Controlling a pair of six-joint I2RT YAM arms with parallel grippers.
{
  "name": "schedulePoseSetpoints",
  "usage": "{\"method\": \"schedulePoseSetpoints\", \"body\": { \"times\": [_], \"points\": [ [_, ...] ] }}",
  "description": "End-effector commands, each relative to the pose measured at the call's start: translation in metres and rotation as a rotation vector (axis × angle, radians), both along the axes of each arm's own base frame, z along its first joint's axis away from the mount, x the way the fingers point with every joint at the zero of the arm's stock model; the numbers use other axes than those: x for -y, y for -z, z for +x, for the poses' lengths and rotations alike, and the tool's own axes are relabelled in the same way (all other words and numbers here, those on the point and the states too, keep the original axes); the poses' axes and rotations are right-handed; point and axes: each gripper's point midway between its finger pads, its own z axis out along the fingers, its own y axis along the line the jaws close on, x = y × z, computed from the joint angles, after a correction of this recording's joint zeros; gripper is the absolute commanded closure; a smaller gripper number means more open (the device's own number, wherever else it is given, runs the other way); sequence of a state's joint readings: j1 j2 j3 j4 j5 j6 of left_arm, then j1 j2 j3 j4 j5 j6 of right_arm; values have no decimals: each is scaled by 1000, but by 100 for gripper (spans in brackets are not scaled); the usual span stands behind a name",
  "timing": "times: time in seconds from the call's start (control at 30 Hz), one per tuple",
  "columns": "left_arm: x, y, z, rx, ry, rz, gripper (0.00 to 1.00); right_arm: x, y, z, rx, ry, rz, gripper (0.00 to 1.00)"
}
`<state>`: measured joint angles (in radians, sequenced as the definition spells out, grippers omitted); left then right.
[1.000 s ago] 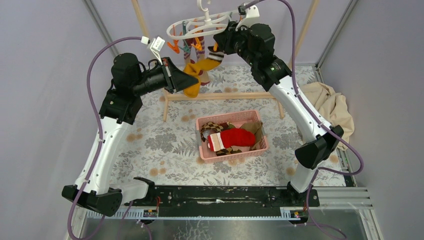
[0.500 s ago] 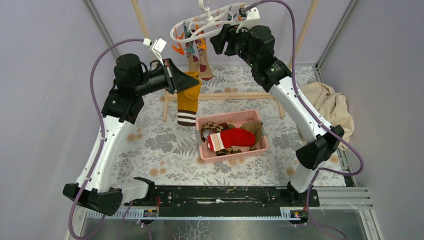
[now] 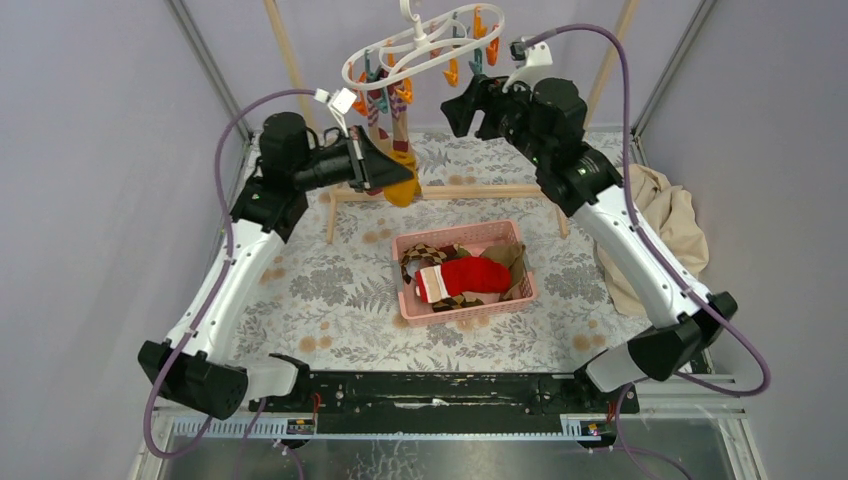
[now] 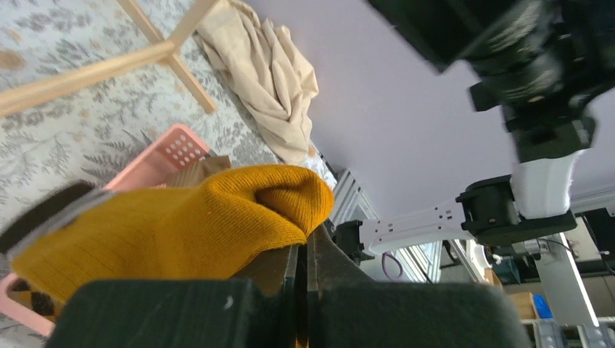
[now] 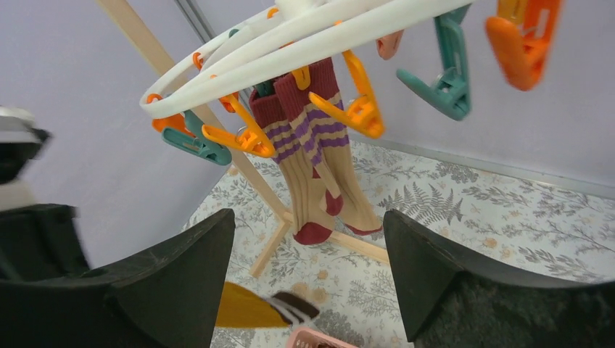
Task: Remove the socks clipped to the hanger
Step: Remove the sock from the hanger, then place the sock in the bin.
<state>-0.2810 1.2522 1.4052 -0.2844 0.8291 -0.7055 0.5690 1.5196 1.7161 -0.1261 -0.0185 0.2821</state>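
Observation:
The pink basket already has socks in it and is below and back from my left gripper, so that gripper needs to lower back over the red Santa sock (image 3: 480,274) next and let go.
The white hanger (image 3: 420,45) hangs at the back with orange and teal clips. Two maroon-striped socks (image 3: 392,118) are still clipped to it; in the right wrist view these socks (image 5: 312,167) dangle under the ring (image 5: 290,54). My left gripper (image 3: 397,172) is shut on a mustard yellow sock (image 3: 404,187), held free of the hanger, just below and left of it. In the left wrist view this sock (image 4: 181,225) bulges over the shut jaws (image 4: 308,243). My right gripper (image 3: 462,105) stands open and holds nothing, right of the hanger, its fingers (image 5: 181,275) wide apart.
A pink basket (image 3: 455,232) mid-table holds a red Santa sock (image 3: 472,275), an argyle one and brown ones. The wooden rack's foot bar (image 3: 470,190) lies behind the basket. A beige cloth (image 3: 665,215) is heaped at the right edge.
The mustard sock came off its clip and now hangs bunched in my left gripper, which moved right. My right gripper opened and drew back to the right of the hanger, which swung.

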Motion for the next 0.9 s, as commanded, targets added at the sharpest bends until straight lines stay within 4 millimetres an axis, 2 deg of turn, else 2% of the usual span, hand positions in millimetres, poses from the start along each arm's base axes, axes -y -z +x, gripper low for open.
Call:
{"method": "schedulePoseSetpoints", "body": {
  "times": [0.0,0.1,0.27,0.5,0.6,0.77,0.87],
  "points": [
    [28,22,3,-22,64,6,100,26,-11,-14,-17,35,10,18],
    [54,38,-4,-50,113,29,100,35,1,-22,-62,37,-1,18],
    [94,53,-21,-75,183,42,100,47,23,-39,-109,44,-12,18],
    [137,92,-50,-147,275,65,100,64,60,-55,-169,77,-54,18],
    [143,122,-47,-187,268,100,96,68,79,-60,-202,82,-70,18],
    [145,203,-33,-287,237,261,82,69,97,-65,-239,76,-74,18],
    [146,238,-28,-333,236,316,69,68,104,-67,-255,71,-79,18]
  ]
}}
